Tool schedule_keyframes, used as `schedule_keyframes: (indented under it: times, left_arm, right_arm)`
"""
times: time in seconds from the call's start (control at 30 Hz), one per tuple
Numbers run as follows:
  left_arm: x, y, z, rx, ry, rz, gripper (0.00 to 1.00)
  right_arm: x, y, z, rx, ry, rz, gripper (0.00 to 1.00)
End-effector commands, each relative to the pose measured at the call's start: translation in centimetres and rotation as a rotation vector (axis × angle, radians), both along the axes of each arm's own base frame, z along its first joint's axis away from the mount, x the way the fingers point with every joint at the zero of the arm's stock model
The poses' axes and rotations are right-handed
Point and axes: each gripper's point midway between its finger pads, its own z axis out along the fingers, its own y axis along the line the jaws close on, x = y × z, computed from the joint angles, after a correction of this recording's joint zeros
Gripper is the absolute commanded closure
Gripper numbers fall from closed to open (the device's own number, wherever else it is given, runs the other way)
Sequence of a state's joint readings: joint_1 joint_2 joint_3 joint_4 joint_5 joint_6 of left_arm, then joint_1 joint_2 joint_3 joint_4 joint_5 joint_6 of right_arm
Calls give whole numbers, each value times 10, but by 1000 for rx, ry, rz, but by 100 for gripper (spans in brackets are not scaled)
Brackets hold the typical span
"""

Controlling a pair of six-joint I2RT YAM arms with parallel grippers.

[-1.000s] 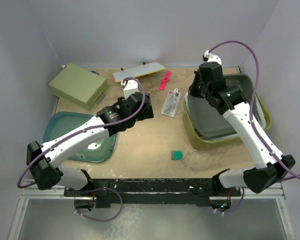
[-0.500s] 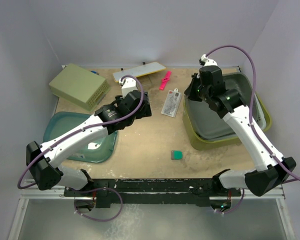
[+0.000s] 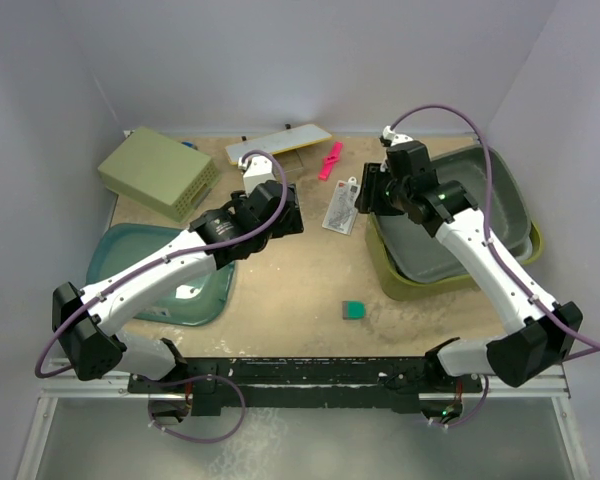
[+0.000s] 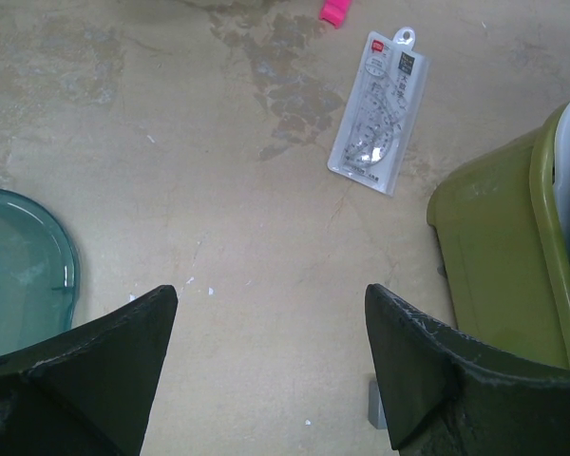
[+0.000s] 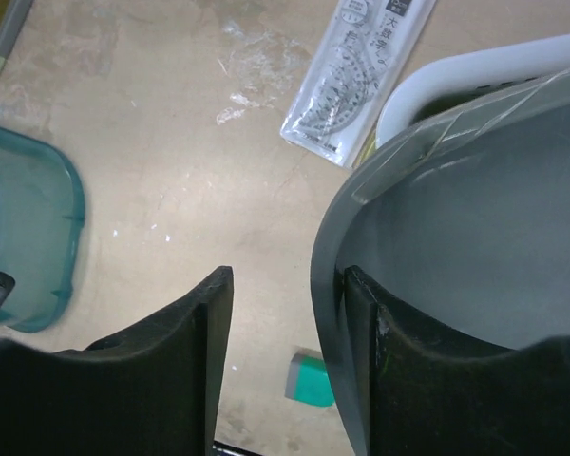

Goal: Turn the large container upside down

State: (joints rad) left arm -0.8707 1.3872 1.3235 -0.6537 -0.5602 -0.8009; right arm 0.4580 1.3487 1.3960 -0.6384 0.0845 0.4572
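Note:
The robot will shift its right gripper a little toward the dark grey tub's inside next and close it on the tub's rim near the packet.
The large container point(image 3: 418, 283) is the olive-green tub at the right of the table, standing open side up; its side also shows in the left wrist view point(image 4: 499, 256). A dark grey tub point(image 3: 460, 225) lies tilted inside it. My right gripper point(image 3: 372, 195) is at the tubs' left end, open. In its wrist view the grey tub's rim point(image 5: 325, 285) stands between the jaws point(image 5: 287, 275), against the right finger, with a gap to the left finger. My left gripper point(image 3: 285, 210) hangs open over bare table left of the container, with nothing between its fingers point(image 4: 271, 294).
A clear packet of drawing tools point(image 3: 342, 208) lies just left of the container. A small teal block point(image 3: 353, 310) lies in front. A teal tray point(image 3: 170, 285) is at the left, a pale green basket point(image 3: 158, 172) at the back left, and a pink clip point(image 3: 331, 158) and a white board point(image 3: 278, 143) at the back.
My right gripper has swung left along the tubs' end and its jaws have opened, with the grey tub's rim still between them. The grey tub now sits less tilted. The left arm has barely moved.

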Motion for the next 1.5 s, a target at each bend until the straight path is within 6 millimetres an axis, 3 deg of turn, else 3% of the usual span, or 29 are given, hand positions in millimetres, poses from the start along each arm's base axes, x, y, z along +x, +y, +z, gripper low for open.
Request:
schedule_keyframes:
  times: [0.0, 0.2, 0.3, 0.33, 0.4, 0.47, 0.67, 0.77, 0.83, 1.07, 1.2, 1.47]
  left_arm:
    - [1, 1, 11, -32, -29, 1, 22]
    - [1, -3, 7, -36, -18, -8, 22]
    - [2, -5, 4, -35, -10, -13, 22]
    - [2, -6, 2, -34, -7, -14, 22]
    - [2, -7, 1, -34, -5, -14, 22]
    - [2, -7, 2, -38, -6, -14, 22]
    - [1, -2, 8, -33, -19, -6, 22]
    - [3, 6, 20, -17, -43, 9, 22]
    - [7, 19, 29, 0, -52, 35, 22]
    - [25, 107, 55, -10, -63, 240, 21]
    - [22, 127, 65, -38, -66, 329, 21]
    - [15, 166, 88, -118, -62, 531, 20]
  right_arm:
    - [-5, -6, -6, -73, 13, 43, 46]
    - [-7, -36, -18, -226, 35, -16, 48]
    - [-8, -37, -8, -220, 2, -19, 63]
    - [-8, -37, -2, -208, -13, -16, 73]
    - [-8, -35, 11, -188, -47, -16, 89]
    - [-9, -35, 26, -169, -75, -13, 99]
    - [-20, -24, 83, -53, -169, 29, 100]
    - [-29, -10, 126, 46, -244, 94, 100]
    - [-35, 0, 153, 98, -288, 154, 100]
    - [-66, 46, 235, 330, -419, 429, 100]
    - [-93, 74, 278, 520, -527, 620, 100]
    - [-125, 122, 301, 871, -547, 895, 100]
